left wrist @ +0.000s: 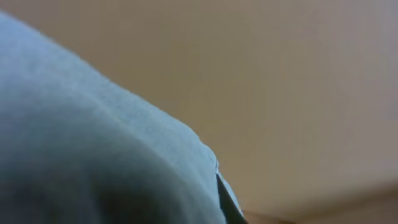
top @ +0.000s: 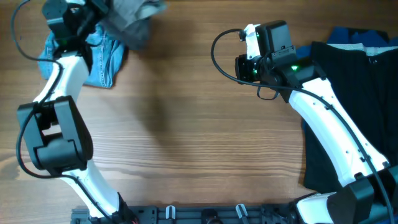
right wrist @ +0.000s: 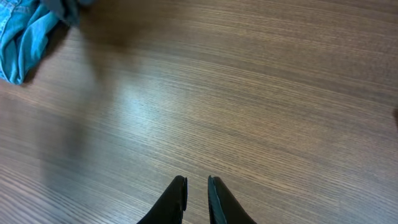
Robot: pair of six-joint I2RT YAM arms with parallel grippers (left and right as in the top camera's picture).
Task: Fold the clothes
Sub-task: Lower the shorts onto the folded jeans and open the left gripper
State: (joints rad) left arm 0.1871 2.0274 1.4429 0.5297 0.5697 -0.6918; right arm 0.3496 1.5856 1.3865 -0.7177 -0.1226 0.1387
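My left gripper shifts to the left in the overhead view next and brings the grey shorts (top: pixel 130 20) down onto the denim.
The grey shorts (top: pixel 130 20) hang bunched and blurred above the table's far left corner, held up by my left gripper (top: pixel 98 14), which is shut on them. In the left wrist view the grey cloth (left wrist: pixel 93 143) fills the lower left, and only a dark sliver of one finger (left wrist: pixel 225 198) shows beside it. A dark corner of the shorts (right wrist: pixel 62 7) shows at the top left of the right wrist view. My right gripper (top: pixel 244 65) hovers over bare wood at the far middle; its fingers (right wrist: pixel 196 180) stand a narrow gap apart with nothing between them.
Light-blue denim shorts (top: pixel 102 59) lie crumpled at the far left, under the left arm, also seen as denim (right wrist: pixel 25 37) from the right wrist. A large black garment (top: pixel 348 93) covers the right side, with a blue garment (top: pixel 357 36) behind it. Wooden table (top: pixel 199 137).
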